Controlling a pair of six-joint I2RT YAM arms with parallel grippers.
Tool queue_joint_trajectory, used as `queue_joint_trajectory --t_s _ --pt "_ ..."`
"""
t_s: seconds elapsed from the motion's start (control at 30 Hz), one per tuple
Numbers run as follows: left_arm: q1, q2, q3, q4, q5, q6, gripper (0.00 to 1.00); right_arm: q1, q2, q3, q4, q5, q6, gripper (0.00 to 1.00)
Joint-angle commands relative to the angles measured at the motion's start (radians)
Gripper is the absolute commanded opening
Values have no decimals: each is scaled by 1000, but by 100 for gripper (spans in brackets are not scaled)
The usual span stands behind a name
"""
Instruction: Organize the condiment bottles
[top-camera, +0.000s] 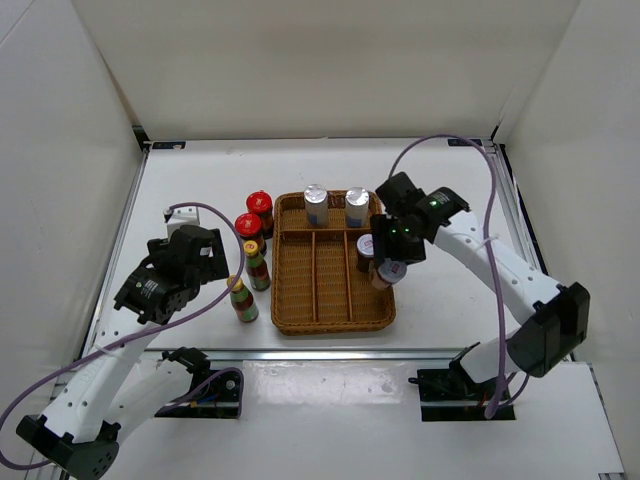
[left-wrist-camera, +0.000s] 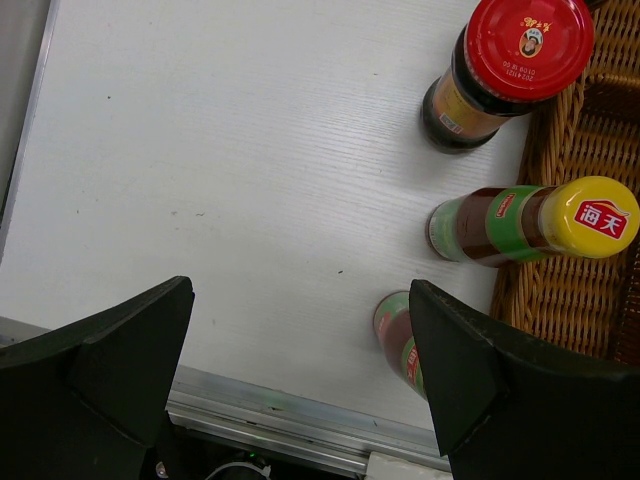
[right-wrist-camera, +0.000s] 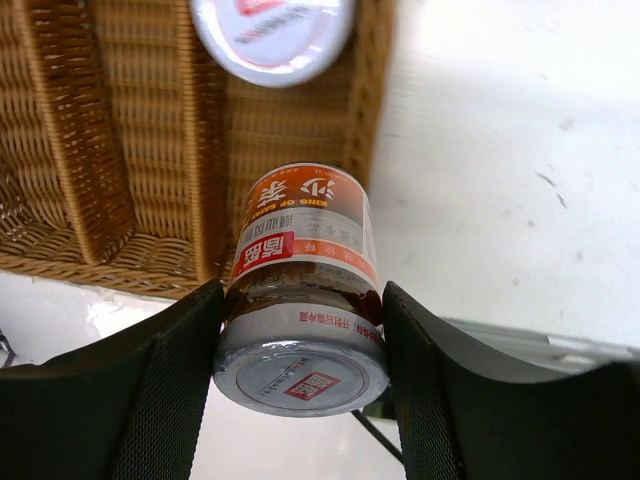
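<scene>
The farther bottle's yellow cap stands to the right of my left gripper in the top view. My left gripper will move its empty fingers to that side and turn onto the cap.
My right gripper (top-camera: 390, 262) (right-wrist-camera: 300, 330) is shut on a silver-capped sauce jar (top-camera: 387, 273) (right-wrist-camera: 303, 290) with an orange-white label, held at the wicker tray's front right corner. A second sauce jar (top-camera: 365, 248) (right-wrist-camera: 272, 35) stands in the right compartment, and two silver cans (top-camera: 316, 205) (top-camera: 357, 205) stand at the tray's back. Two red-capped jars (top-camera: 260, 205) (top-camera: 248, 227) and two yellow-capped bottles (top-camera: 255, 262) (top-camera: 242, 298) stand left of the tray. My left gripper (top-camera: 218, 272) (left-wrist-camera: 300, 350) is open and empty above the table; the near yellow-capped bottle (left-wrist-camera: 395, 325) is partly hidden by its right finger (left-wrist-camera: 480, 370).
The brown wicker tray (top-camera: 300, 320) (right-wrist-camera: 100, 150) has long front compartments and a back row. In the left wrist view its rim (left-wrist-camera: 560, 290) is at the right, beside a yellow-capped bottle (left-wrist-camera: 530, 220) and a red-capped jar (left-wrist-camera: 510, 70). The table's metal front edge (left-wrist-camera: 280, 415) lies close below.
</scene>
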Motion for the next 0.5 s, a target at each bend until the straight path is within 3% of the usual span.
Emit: queue_joint_trajectory --t_s 0.0,0.27,0.37,0.4,0.47 --pt "-3 -3 7 9 -23 4 99 34 44 32 66 -40 -29 0" --pt "-3 -3 7 9 -23 4 99 58 150 -65 134 -31 -49 0" --pt "-3 6 7 9 -23 4 99 58 178 -76 134 -31 -49 20" --pt "-3 15 7 9 -23 4 99 58 189 -76 134 -42 -49 50" --pt "-3 26 7 9 -23 4 99 58 199 -76 134 -54 -49 76"
